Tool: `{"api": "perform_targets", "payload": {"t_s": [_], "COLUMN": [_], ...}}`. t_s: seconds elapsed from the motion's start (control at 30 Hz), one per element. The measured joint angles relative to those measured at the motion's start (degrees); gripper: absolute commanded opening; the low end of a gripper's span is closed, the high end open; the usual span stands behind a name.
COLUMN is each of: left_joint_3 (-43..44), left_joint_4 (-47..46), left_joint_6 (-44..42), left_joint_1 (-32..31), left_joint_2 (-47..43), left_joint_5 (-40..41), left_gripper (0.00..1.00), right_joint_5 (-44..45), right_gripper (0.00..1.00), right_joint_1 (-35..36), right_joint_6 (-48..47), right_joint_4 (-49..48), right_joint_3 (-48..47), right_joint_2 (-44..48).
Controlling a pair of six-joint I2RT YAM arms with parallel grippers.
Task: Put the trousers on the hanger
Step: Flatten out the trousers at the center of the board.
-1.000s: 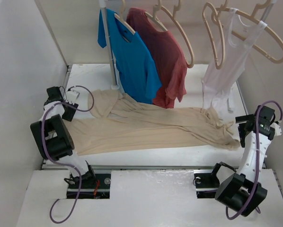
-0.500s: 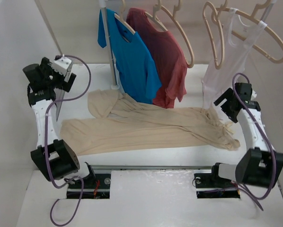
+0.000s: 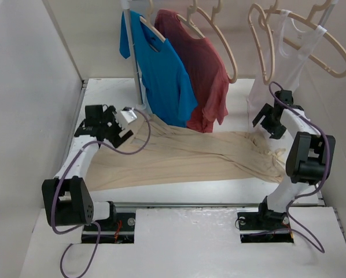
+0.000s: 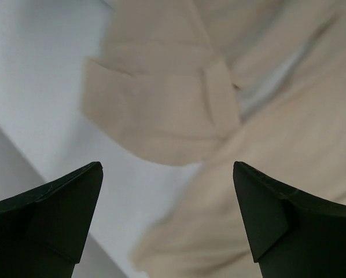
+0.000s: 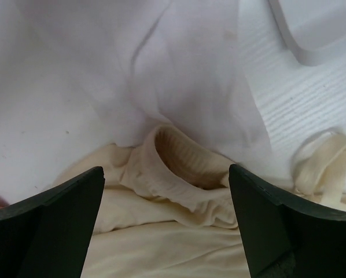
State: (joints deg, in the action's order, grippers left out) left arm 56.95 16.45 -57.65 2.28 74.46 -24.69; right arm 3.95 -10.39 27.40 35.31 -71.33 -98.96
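Note:
My right gripper needs to move down onto the waistband's ribbed edge (image 3: 256,137) (image 5: 160,159) and close on it, because that raised edge stands up in a fold between the open fingers.
The beige trousers (image 3: 184,156) lie spread flat across the white table (image 3: 103,90), leg ends at the left and waistband at the right. My left gripper (image 3: 122,134) is open and empty, hovering over the folded leg end (image 4: 161,110), which lies between and beyond its fingertips (image 4: 167,214). My right gripper (image 3: 264,123) is open and empty above the ribbed waistband (image 5: 184,168), which lies between its fingertips (image 5: 167,220). An empty pale wooden hanger (image 3: 269,80) hangs on the rail behind the right gripper.
A blue T-shirt (image 3: 161,69), a dull red T-shirt (image 3: 205,75) and a white vest (image 3: 280,75) hang on hangers at the back. The vest's hem (image 5: 179,69) touches the waistband. A rail pole (image 3: 137,69) stands at the back left. Side walls close in.
Both arms have swung in from outer poses. The left gripper came up and right over the leg end; the right gripper moved back and left over the waistband. The trousers lie as before.

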Motion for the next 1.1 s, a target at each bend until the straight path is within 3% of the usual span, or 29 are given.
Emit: {"api": "perform_targets", "payload": {"t_s": [0.1,0.23,0.33,0.43,0.67,0.73,0.8,0.9,0.93,0.97,1.1], "left_joint_3": [-5.9,-3.7,2.8,7.8,6.8,6.7,6.8,7.7,8.2,8.6,8.9], "left_joint_4": [1.5,-3.7,-4.7,-4.6,-2.7,-2.4,-2.5,-1.7,-0.8,0.2,2.3], "left_joint_6": [1.7,8.0,12.6,14.6,14.5,14.6,14.7,14.8,15.0,15.0,14.4], "left_joint_1": [-0.8,-1.2,-0.5,-0.8,-8.3,-8.9,-8.6,-8.2,-8.2,-8.2,-8.3], "left_joint_2": [0.6,6.3,13.9,18.8,19.6,20.4,21.9,25.3,26.3,26.9,27.9], "left_joint_5": [2.9,5.9,5.9,5.5,4.1,3.9,3.9,3.9,3.4,3.2,2.7], "left_gripper": [0.93,0.82,0.82,0.92,0.95,0.92,0.84,0.65,0.56,0.36,0.01], "right_joint_5": [0.2,0.3,0.5,1.5,2.8,3.0,3.3,3.5,3.6,3.7,4.1], "right_gripper": [0.93,0.93,0.93,0.93,0.90,0.86,0.85,0.76,0.75,0.73,0.56], "right_joint_1": [1.5,3.3,3.7,3.7,3.7,3.7,3.7,3.7,3.7,3.7,3.7], "right_joint_6": [0.0,0.3,0.7,1.1,1.9,2.0,2.1,2.2,2.2,2.2,2.4], "right_joint_4": [0.2,0.2,0.3,0.9,1.7,1.7,1.8,2.1,2.1,2.1,2.7], "right_joint_3": [-2.7,-6.7,-7.6,-7.7,-8.0,-8.6,-8.9,-8.9,-8.9,-8.9,-9.0], "right_joint_2": [-2.5,-6.5,-8.3,-9.1,-10.1,-11.1,-11.8,-12.3,-12.3,-12.3,-12.3]}}
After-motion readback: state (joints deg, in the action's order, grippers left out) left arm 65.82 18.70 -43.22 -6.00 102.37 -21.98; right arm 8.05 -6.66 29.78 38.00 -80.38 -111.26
